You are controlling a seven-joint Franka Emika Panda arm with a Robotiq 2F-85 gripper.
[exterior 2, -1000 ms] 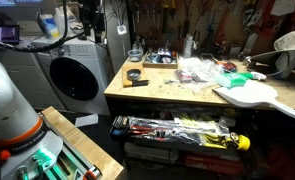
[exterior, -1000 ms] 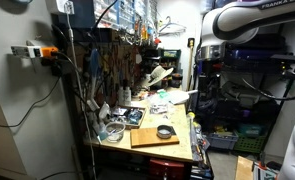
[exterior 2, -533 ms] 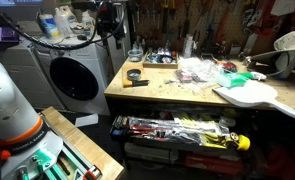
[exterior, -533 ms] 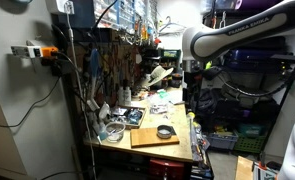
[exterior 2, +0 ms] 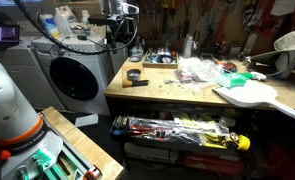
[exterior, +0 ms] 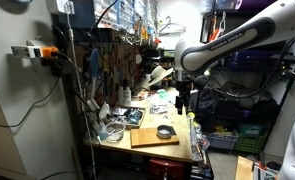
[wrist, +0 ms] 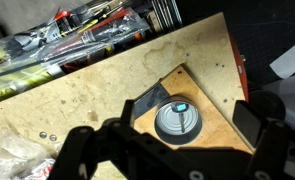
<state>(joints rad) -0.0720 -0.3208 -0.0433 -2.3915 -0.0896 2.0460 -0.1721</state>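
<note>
My gripper will go down to the blue-tipped stick in the tin (wrist: 177,121) next, and then it will close its fingers on the stick.
A shallow round black-rimmed tin (wrist: 177,121) with a grey metal inside and a small blue-tipped stick in it sits on a wooden board (wrist: 212,75). It shows in both exterior views (exterior: 165,131) (exterior 2: 134,75), near the end of the workbench. My gripper (wrist: 169,132) is open and empty, and it hangs well above the tin with a finger on each side of it in the wrist view. In both exterior views the gripper (exterior: 183,100) (exterior 2: 121,48) is in the air above the bench and touches nothing.
The wooden workbench (exterior 2: 167,92) holds plastic bags and small clutter (exterior 2: 202,70) and a white dustpan (exterior 2: 249,95). An open drawer of tools (exterior 2: 177,130) juts out below. A washing machine (exterior 2: 77,75) stands beside the bench. A tool wall (exterior: 107,70) rises behind it.
The arm has swung in from the upper side and come down over the bench end, so the gripper now hangs above the tin. Nothing on the bench has moved.
</note>
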